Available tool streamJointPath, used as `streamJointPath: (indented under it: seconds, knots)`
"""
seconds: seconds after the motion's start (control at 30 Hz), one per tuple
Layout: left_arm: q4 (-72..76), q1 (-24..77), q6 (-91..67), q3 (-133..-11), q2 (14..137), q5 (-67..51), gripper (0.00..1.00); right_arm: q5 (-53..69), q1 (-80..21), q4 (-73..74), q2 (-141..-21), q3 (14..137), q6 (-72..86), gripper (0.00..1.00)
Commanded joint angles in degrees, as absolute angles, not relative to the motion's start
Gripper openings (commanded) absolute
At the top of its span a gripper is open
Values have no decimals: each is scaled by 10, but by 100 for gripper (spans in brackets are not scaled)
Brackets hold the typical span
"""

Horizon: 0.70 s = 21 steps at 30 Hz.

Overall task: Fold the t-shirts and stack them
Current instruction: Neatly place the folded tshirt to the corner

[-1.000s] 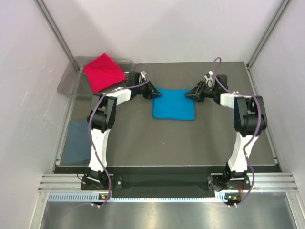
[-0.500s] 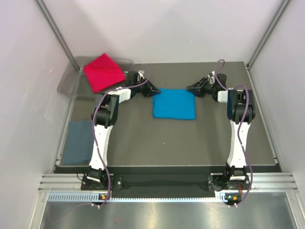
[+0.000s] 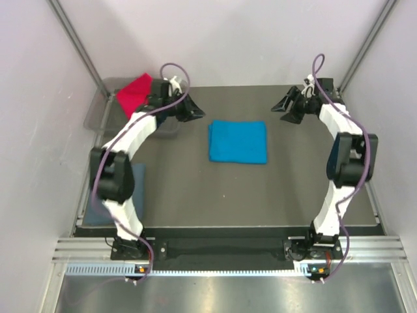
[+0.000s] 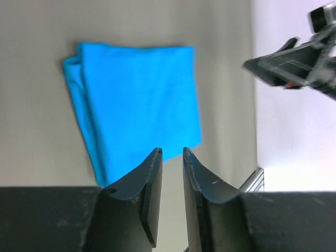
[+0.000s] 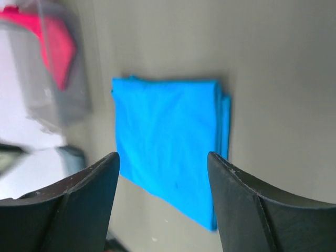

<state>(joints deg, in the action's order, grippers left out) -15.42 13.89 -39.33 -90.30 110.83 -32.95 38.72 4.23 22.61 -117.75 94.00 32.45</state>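
The t-shirt has bare tabletop all around, so next I will swing my right gripper back and down, left in the top view, and close on the turquoise t-shirt's near edge (image 3: 223, 161) (image 5: 140, 184).
A bright turquoise t-shirt (image 3: 238, 141) lies folded into a flat rectangle in the middle of the table, with nothing touching it. It also shows in the left wrist view (image 4: 139, 105) and the right wrist view (image 5: 168, 142). My left gripper (image 3: 195, 112) hovers off its far left corner; in its own view (image 4: 172, 151) the jaws stand a narrow gap apart, empty. My right gripper (image 3: 281, 111) hangs off the far right corner, open wide and empty (image 5: 164, 155). A crimson t-shirt (image 3: 133, 94) rests in the tray. A slate grey-blue t-shirt (image 3: 93, 210) lies at the left edge, partly behind my left arm.
The clear grey plastic tray (image 3: 98, 116) stands at the back left corner, close behind my left forearm. Metal frame posts and pale walls close in the table on both sides. My left elbow hangs over the left edge of the table.
Both grippers have let go of the turquoise shirt's far corners and drawn back and outward. The right jaws opened wide. My left elbow swung out to the left.
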Motion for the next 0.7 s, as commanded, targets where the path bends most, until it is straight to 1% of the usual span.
streamJointPath:
  seconds: [0.0,0.03,0.07,0.1,0.17,0.2,0.27,0.3,0.33,0.37,0.4,0.43,0.47,0.5,0.53,0.6,0.63,0.67]
  knots:
    - [-188,131,-340,-816,966,-309,28,302,-16,333,-1064,867,203,68]
    - [-187,132,-338,-768,946,-302,29,281,-31,337,-1023,849,192,68]
    - [-189,132,-339,-746,924,-298,29,259,-50,339,-1003,831,169,68]
    - [-190,132,-338,-724,881,-293,29,214,-91,339,-984,800,158,68]
    - [-187,132,-341,-665,837,-277,30,154,-144,336,-923,754,121,69]
    - [-185,132,-343,-649,801,-275,31,92,-201,320,-883,738,106,69]
    - [-192,132,-346,-616,774,-279,31,34,-255,295,-846,683,69,70]
    - [-193,132,-351,-607,752,-280,31,-19,-307,267,-829,666,53,70]
    - [-194,132,-354,-590,739,-280,31,-45,-335,249,-798,649,35,70]
    - [-193,132,-356,-581,729,-281,32,-74,-364,230,-786,632,-17,71]
    - [-200,132,-359,-574,709,-278,32,-117,-422,191,-775,599,-48,71]
    - [-204,131,-361,-561,697,-272,32,-126,-447,174,-765,584,-122,71]
    - [-202,131,-364,-553,686,-264,32,-134,-472,158,-764,555,-160,73]
    - [-200,131,-366,-545,660,-257,32,-168,-515,128,-770,542,-196,73]
    - [-200,130,-375,-530,647,-244,34,-178,-532,120,-777,535,-254,73]
    - [-192,129,-400,-517,611,-223,38,-205,-563,116,-798,539,-291,72]
    - [-189,127,-408,-511,601,-222,45,-212,-568,118,-825,545,-317,72]
    - [-188,124,-417,-509,589,-221,48,-218,-576,117,-839,558,-331,72]
